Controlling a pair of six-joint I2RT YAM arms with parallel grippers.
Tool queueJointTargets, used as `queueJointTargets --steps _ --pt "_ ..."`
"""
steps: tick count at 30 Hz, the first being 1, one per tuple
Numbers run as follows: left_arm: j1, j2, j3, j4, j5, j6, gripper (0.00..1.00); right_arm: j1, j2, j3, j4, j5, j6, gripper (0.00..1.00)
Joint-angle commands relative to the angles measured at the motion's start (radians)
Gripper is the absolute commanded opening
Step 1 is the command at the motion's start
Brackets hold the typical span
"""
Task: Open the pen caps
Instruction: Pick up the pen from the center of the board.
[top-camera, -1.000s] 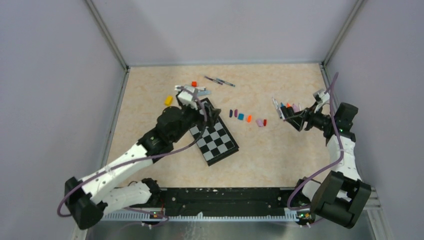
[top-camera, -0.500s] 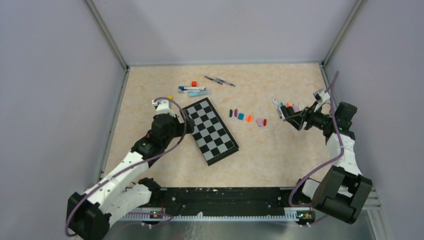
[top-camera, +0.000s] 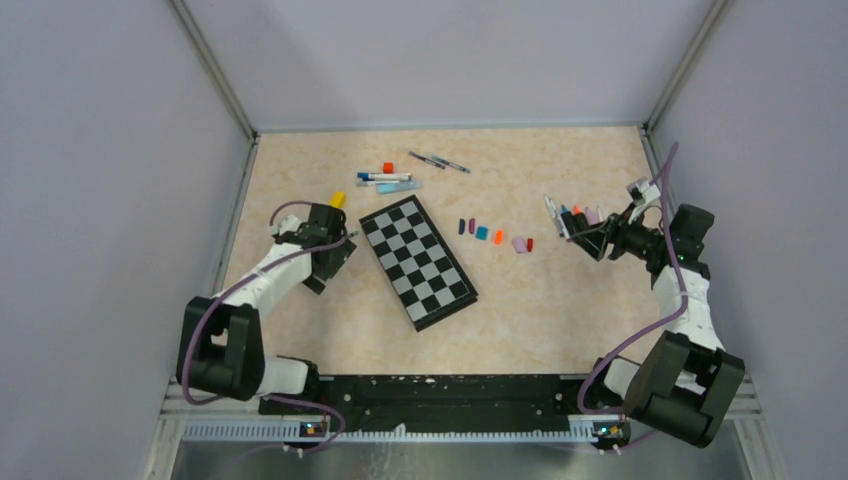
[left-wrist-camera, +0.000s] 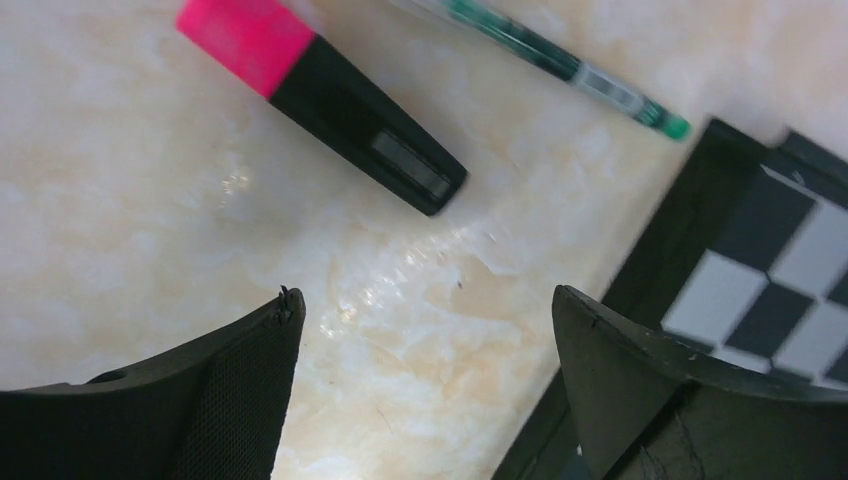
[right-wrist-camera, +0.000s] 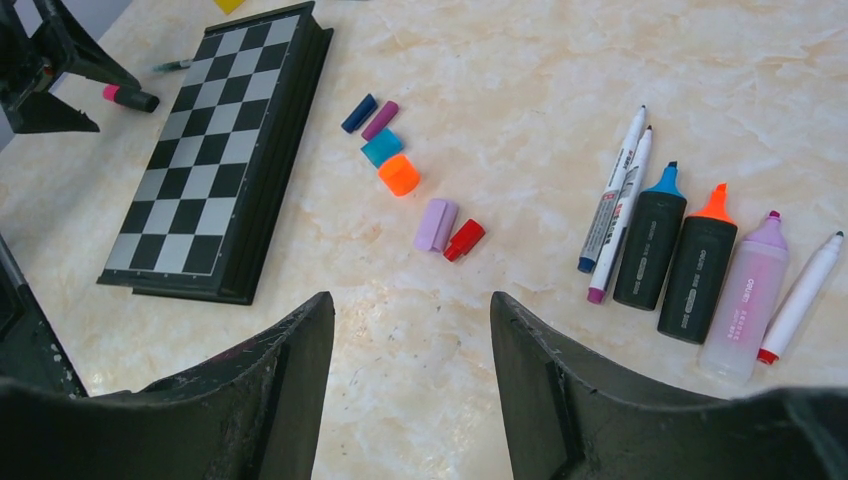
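My left gripper moves down next, shifting to the left in the top view and turning to straddle the highlighter's black body, as its pink cap is still on.
Several loose pen caps lie in a row right of the chessboard: blue (right-wrist-camera: 359, 113), purple (right-wrist-camera: 380, 120), teal (right-wrist-camera: 381, 147), orange (right-wrist-camera: 399, 174), lilac (right-wrist-camera: 436, 224) and red (right-wrist-camera: 464, 240). The same row of caps (top-camera: 497, 237) shows from above. My right gripper (right-wrist-camera: 410, 300) hovers open and empty near them, beside uncapped markers (right-wrist-camera: 700, 265). My left gripper (left-wrist-camera: 425, 300) stands open over bare table, left of the board. Ahead of it lies a black highlighter (left-wrist-camera: 370, 125) with its pink cap (left-wrist-camera: 245, 35) on, and a green pen (left-wrist-camera: 560, 65).
A folded chessboard (top-camera: 418, 262) lies in the middle. At the back are more pens (top-camera: 385, 180), a thin pair of pens (top-camera: 438, 161), an orange-red cube (top-camera: 388, 167) and a yellow block (top-camera: 338, 199). Walls close in the table on three sides.
My left arm has moved left from over the chessboard and come down to the left of it. The right arm has not moved.
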Motion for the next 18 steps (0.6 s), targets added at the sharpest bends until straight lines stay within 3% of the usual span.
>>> queueJointTargets --steps 1,5,18 --pt "0.052 0.112 0.099 -0.178 -0.078 -0.180 0.93 -0.006 0.004 0.043 0.024 -0.001 -0.001 0.57" --pt "0.099 0.175 0.116 -0.182 -0.110 -0.244 0.87 -0.007 0.007 0.043 0.021 0.006 -0.006 0.57" --pt "0.177 0.295 0.175 -0.142 -0.078 -0.222 0.77 -0.006 0.033 0.044 0.015 0.021 -0.014 0.57"
